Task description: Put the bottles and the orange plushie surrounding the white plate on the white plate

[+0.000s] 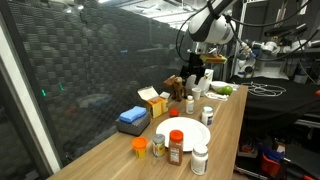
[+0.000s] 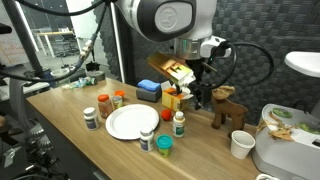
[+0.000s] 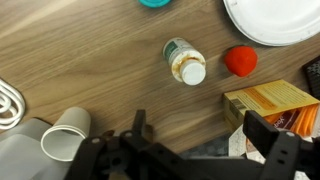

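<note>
My gripper should next go down and move toward the green-labelled bottle [image 2: 179, 123], so that the open fingers come around the bottle's white cap.
The white plate [image 1: 184, 133] [image 2: 130, 122] lies bare on the wooden table, and its rim [image 3: 275, 22] shows at the wrist view's top right. Around it stand a brown spice jar [image 1: 176, 147], white bottles [image 1: 200, 159] [image 2: 147, 140] [image 2: 90, 118], a red-capped jar [image 2: 103, 104] and a green-labelled bottle [image 2: 179, 123] [image 3: 185, 62]. The red plushie [image 2: 167, 114] [image 3: 240, 61] sits next to that bottle. My gripper [image 1: 195, 72] [image 2: 196, 88] [image 3: 200, 140] hangs open above the table beyond them, with nothing between its fingers.
A yellow carton [image 3: 270, 100] [image 1: 152, 100] lies close to one finger. A brown plush toy [image 2: 228, 108] and a paper cup [image 2: 241, 144] [image 3: 66, 130] stand nearby. A blue object [image 1: 132, 118] and a teal-lidded container [image 2: 163, 146] are also on the table.
</note>
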### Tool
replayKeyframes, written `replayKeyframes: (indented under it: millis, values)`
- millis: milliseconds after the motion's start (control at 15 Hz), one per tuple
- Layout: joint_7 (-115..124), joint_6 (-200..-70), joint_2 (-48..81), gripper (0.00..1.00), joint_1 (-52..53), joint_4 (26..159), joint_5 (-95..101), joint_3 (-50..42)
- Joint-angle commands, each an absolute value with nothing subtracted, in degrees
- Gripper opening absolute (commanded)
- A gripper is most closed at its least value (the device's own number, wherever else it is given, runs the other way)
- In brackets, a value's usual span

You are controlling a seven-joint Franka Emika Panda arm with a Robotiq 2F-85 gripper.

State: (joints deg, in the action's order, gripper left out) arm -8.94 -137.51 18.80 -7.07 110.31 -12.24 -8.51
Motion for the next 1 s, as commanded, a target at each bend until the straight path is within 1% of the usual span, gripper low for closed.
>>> replayKeyframes:
  millis: [0, 333, 933]
  values:
    - [-7.4, -136.3, 22.6, 1.0, -8.3, 106.2, -10.7, -6.9]
    - [-7.3, -134.4, 25.5, 1.0, -8.5, 104.4, -10.5, -6.0]
    - [-5.2, -130.8, 24.7, 1.0, -8.4, 105.2, -8.3, -6.5]
